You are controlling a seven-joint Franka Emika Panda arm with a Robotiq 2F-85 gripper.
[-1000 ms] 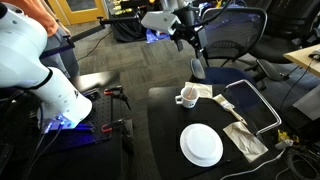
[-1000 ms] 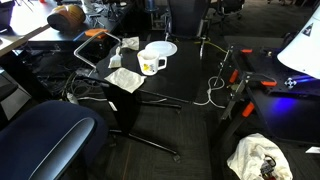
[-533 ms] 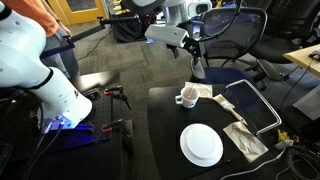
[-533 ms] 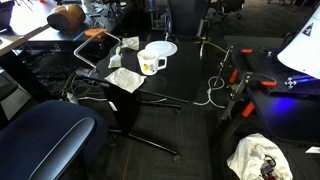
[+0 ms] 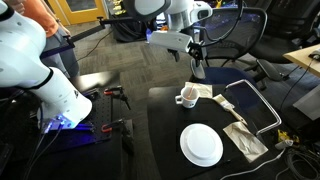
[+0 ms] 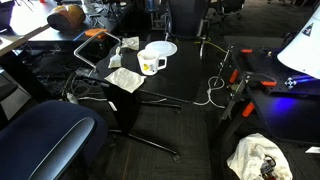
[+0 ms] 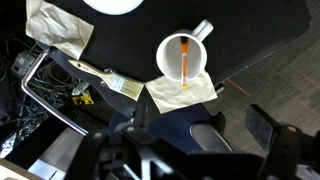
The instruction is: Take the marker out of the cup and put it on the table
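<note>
My open gripper should go down next toward the cup and around the marker's raised end (image 5: 192, 88) (image 7: 183, 83), because the orange marker is leaning on the cup's rim on the napkin side.
The small white cup (image 5: 186, 96) stands beside a paper napkin near the far edge of the black table (image 5: 165, 135). It also shows in the other exterior view (image 6: 152, 64). In the wrist view the cup (image 7: 171, 48) holds an orange marker (image 7: 185, 60) leaning inside it. My gripper (image 5: 194, 52) hangs high above the floor beyond the table's far edge, apart from the cup. In the wrist view its jaws (image 7: 240, 130) are open and empty, with the cup ahead of them.
A round white plate (image 5: 201, 145) lies on the table near the cup. Crumpled napkins (image 5: 243, 138) and a bent metal tube (image 5: 262, 103) lie at the table's side. An office chair (image 5: 222, 40) stands under the gripper. Cables (image 6: 213, 90) lie on the floor.
The arm has swung and come down a little toward the table's far edge. The cup, marker and plate have not moved.
</note>
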